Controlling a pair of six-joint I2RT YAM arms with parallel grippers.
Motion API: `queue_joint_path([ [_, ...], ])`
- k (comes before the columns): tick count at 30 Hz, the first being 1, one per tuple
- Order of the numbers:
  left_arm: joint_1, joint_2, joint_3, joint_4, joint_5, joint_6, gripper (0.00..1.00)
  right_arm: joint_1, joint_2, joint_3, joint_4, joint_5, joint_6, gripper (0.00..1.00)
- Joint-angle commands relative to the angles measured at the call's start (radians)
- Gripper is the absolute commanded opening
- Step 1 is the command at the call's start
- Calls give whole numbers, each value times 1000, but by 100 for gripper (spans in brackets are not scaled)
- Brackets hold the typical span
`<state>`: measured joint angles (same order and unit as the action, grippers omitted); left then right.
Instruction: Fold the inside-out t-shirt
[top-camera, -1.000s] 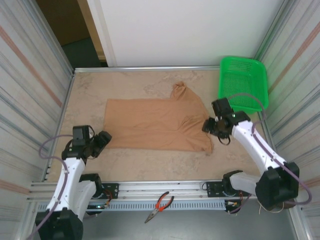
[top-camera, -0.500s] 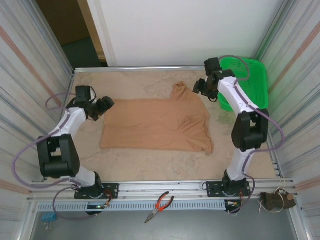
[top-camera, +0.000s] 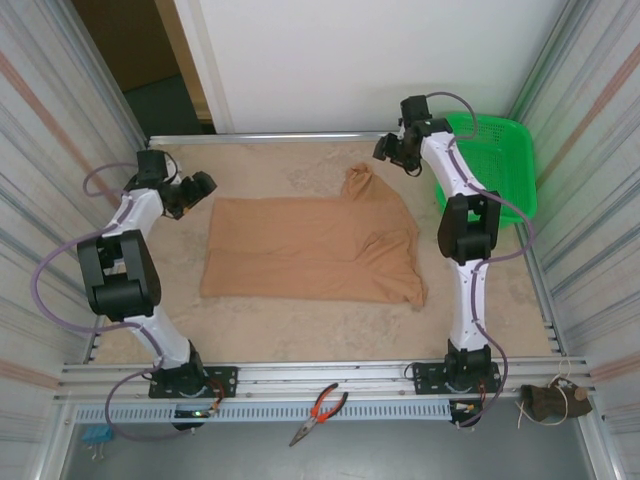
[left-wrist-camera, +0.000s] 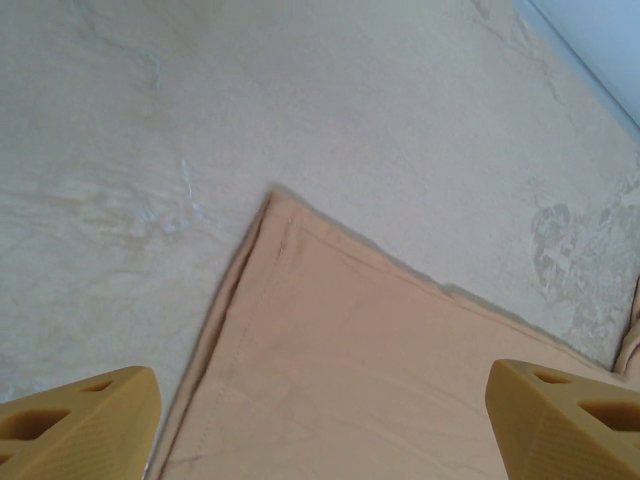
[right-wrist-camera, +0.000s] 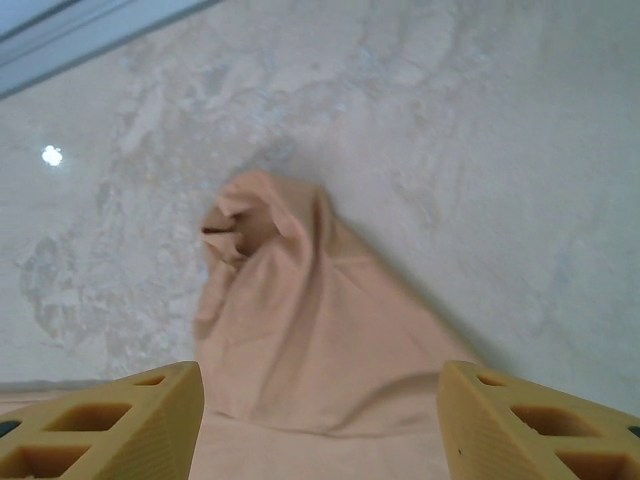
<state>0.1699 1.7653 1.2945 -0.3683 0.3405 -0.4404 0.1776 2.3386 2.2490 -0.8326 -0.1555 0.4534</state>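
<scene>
My right gripper is above the sleeve's wrinkled tip, which is farther from the basket, so next I will lower it away from the basket and close on that tip.
The tan t-shirt (top-camera: 315, 248) lies flat across the middle of the table, one sleeve (top-camera: 358, 182) poking up toward the far side. My left gripper (top-camera: 196, 186) hovers open just off the shirt's far-left corner (left-wrist-camera: 275, 195), nothing between its yellow fingers (left-wrist-camera: 85, 420). My right gripper (top-camera: 388, 150) is open too, held above the table a little beyond the sleeve (right-wrist-camera: 262, 225), which bunches into a wrinkled tip. The shirt's hem (left-wrist-camera: 210, 330) lies flat on the table below the left fingers. No white tag shows.
A green plastic basket (top-camera: 490, 160) stands at the far right corner beside the right arm. Red-handled pliers (top-camera: 320, 410) lie on the front rail. Metal walls close in both sides; bare marble-patterned tabletop (top-camera: 300, 325) spans the near side.
Both arms swung from the shirt's near corners up to its far side: the left to the far-left corner, the right to the sleeve. The shirt has stayed put in the last half second.
</scene>
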Motion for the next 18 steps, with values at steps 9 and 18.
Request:
queue_joint_path([
  [9, -14, 162, 147, -11, 74, 9, 87, 32, 244, 243, 41, -77, -63, 65],
  [18, -16, 215, 192, -23, 76, 15, 88, 44, 398, 363, 91, -129, 26, 52],
])
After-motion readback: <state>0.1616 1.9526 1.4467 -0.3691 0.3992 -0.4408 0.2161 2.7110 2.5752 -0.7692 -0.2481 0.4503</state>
